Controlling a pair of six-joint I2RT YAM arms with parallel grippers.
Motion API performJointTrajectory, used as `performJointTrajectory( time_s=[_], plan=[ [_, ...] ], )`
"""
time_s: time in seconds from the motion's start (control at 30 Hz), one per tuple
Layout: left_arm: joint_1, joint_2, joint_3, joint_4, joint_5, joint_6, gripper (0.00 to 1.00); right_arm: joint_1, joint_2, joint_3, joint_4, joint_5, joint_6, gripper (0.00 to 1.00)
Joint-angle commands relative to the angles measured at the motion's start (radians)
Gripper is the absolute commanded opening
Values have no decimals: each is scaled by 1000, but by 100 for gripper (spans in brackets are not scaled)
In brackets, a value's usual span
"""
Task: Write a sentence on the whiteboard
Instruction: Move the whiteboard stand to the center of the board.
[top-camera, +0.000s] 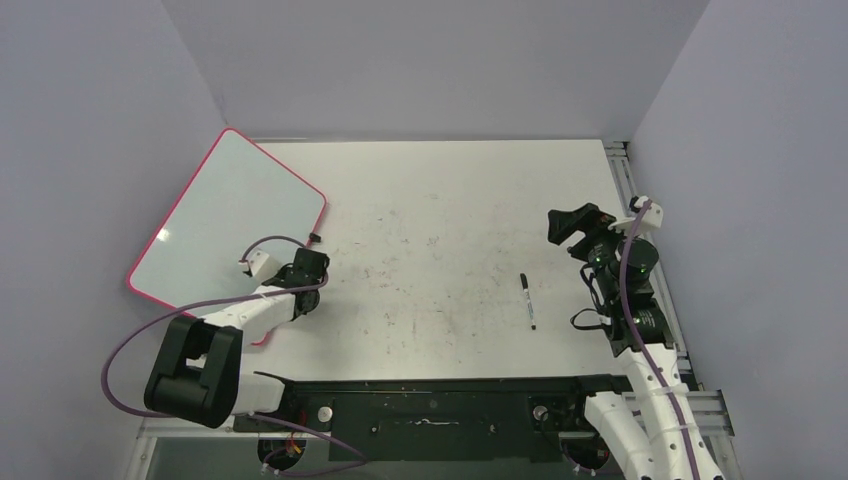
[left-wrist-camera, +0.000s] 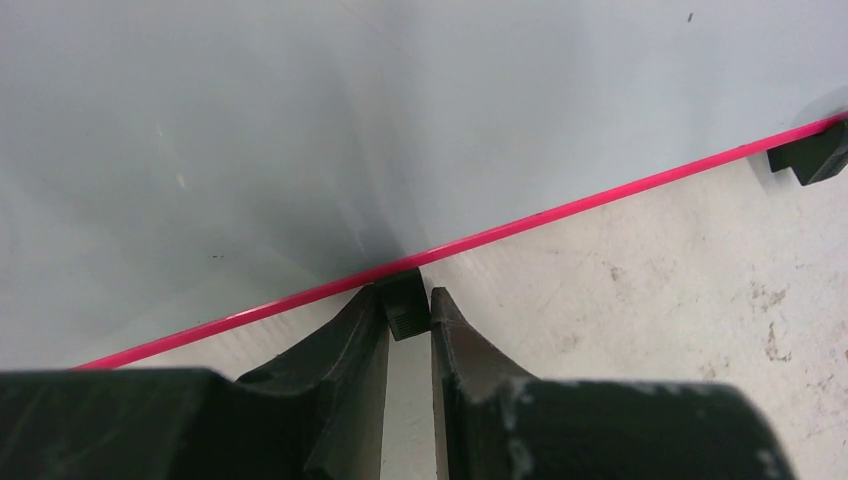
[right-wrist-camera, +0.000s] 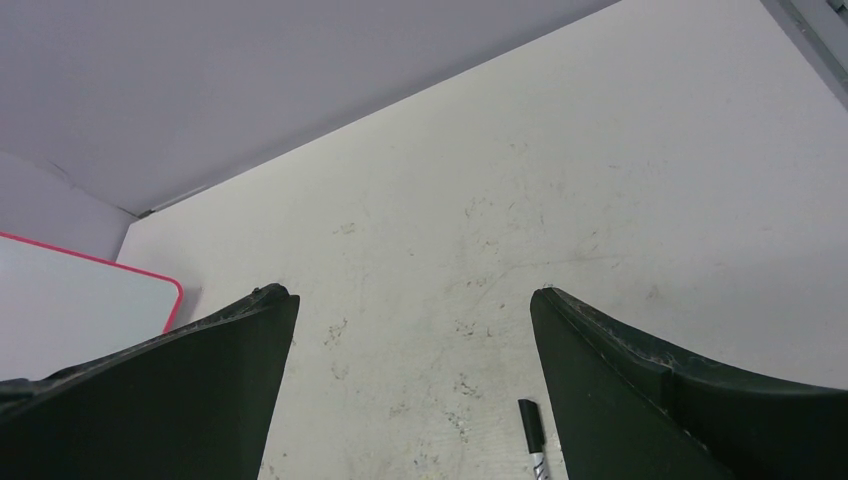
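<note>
My left gripper moves to the right in the top view next, turns the whiteboard (top-camera: 225, 220) onto the scuffed tabletop and then releases it. The whiteboard crowds the wall.
The whiteboard (top-camera: 225, 220) lies at the far left of the table, tilted, with a pink-red rim. No written sentence shows on its surface. My left gripper (top-camera: 300, 272) sits at the board's right edge. In the left wrist view the gripper (left-wrist-camera: 405, 298) is shut on one small black foot (left-wrist-camera: 403, 312) of the whiteboard (left-wrist-camera: 300, 130). The second foot (left-wrist-camera: 812, 155) shows further along the rim. My right gripper (top-camera: 556, 224) hovers open and empty at the right. A black marker (top-camera: 527, 300) lies on the table below it, and also shows in the right wrist view (right-wrist-camera: 533, 430).
The scuffed white tabletop (top-camera: 430, 260) spreads between the arms. Grey walls close in the back and both sides. A metal rail (top-camera: 625, 180) runs along the right edge. The board's corner (right-wrist-camera: 70, 300) shows at the left of the right wrist view.
</note>
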Motion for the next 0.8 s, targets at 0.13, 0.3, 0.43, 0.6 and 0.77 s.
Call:
performJointTrajectory(
  time_s=[0.13, 0.3, 0.43, 0.6, 0.77],
  plan=[
    [-124, -59, -53, 33, -32, 0, 0, -1, -31, 12, -9, -19, -3, 90],
    [-149, -84, -122, 113, -7, 53, 0, -1, -48, -2, -15, -26, 13, 90],
    [-161, -117, -178, 205, 44, 118, 0, -1, -56, 0, -30, -32, 18, 90],
    [-177, -124, -191, 239, 78, 148, 0, -1, -73, -3, -51, -19, 9, 90],
    [-206, -114, -188, 253, 94, 161, 0, -1, -77, -13, -58, -25, 14, 90]
  ],
)
